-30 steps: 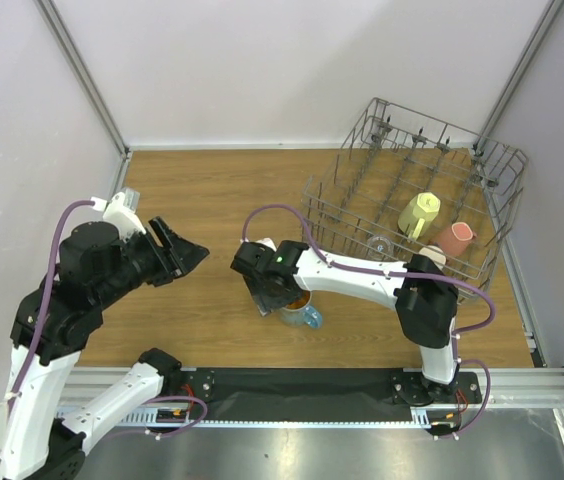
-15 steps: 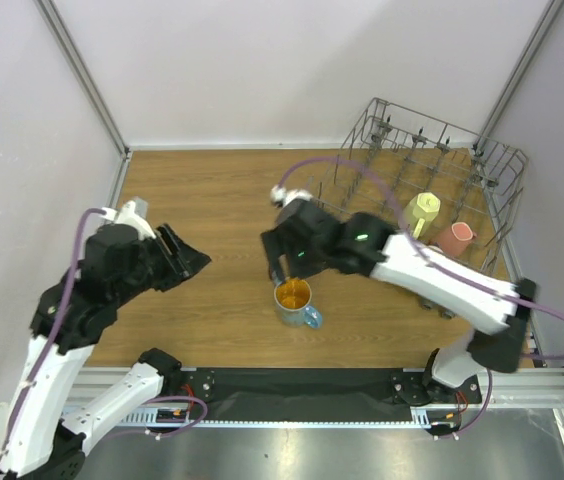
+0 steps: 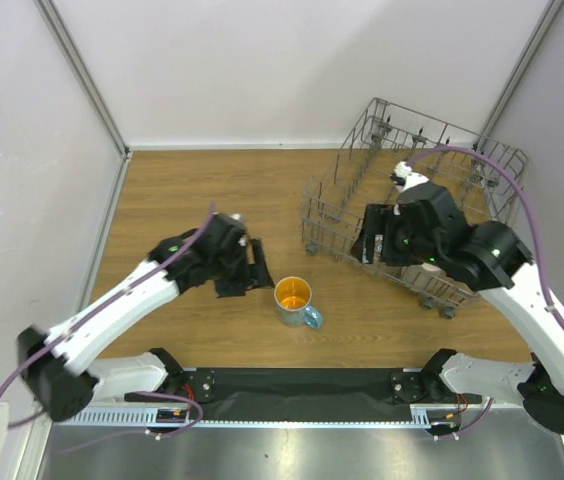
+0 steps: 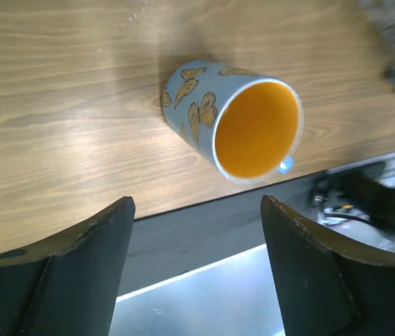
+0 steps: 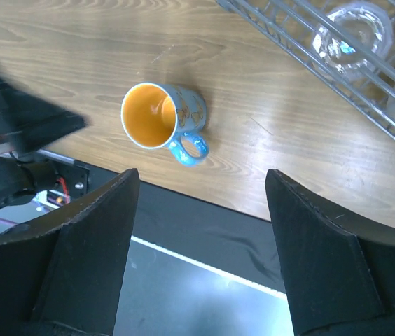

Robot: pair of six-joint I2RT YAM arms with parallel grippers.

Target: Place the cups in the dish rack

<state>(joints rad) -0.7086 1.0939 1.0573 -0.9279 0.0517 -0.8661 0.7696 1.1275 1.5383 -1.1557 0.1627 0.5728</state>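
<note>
I will next move my left gripper down and to the right in the top view, fingers on either side of the cup's nearest rim, because the upright cup is open above.
A blue butterfly-print cup [image 3: 294, 300] with an orange inside stands upright on the wooden table, handle toward the near edge. In the left wrist view the cup [image 4: 253, 129] sits ahead of my left gripper [image 4: 196, 203], which is open and empty. From above, the left gripper [image 3: 254, 268] is just left of the cup, not touching it. My right gripper [image 3: 370, 245] hangs open and empty over the front-left part of the grey wire dish rack [image 3: 347, 190]. Its camera looks down on the cup [image 5: 159, 115] and on a small clear glass [image 5: 348, 35] inside the rack [image 5: 288, 28].
The right arm covers much of the rack's inside. The dish rack stands at the back right, close to the right wall post. The black base strip [image 3: 302, 385] and metal edge run along the near side, just in front of the cup.
The right gripper left the cup standing on the table, then rose and swung right over the rack. The left arm swept in from the far left to beside the cup.
</note>
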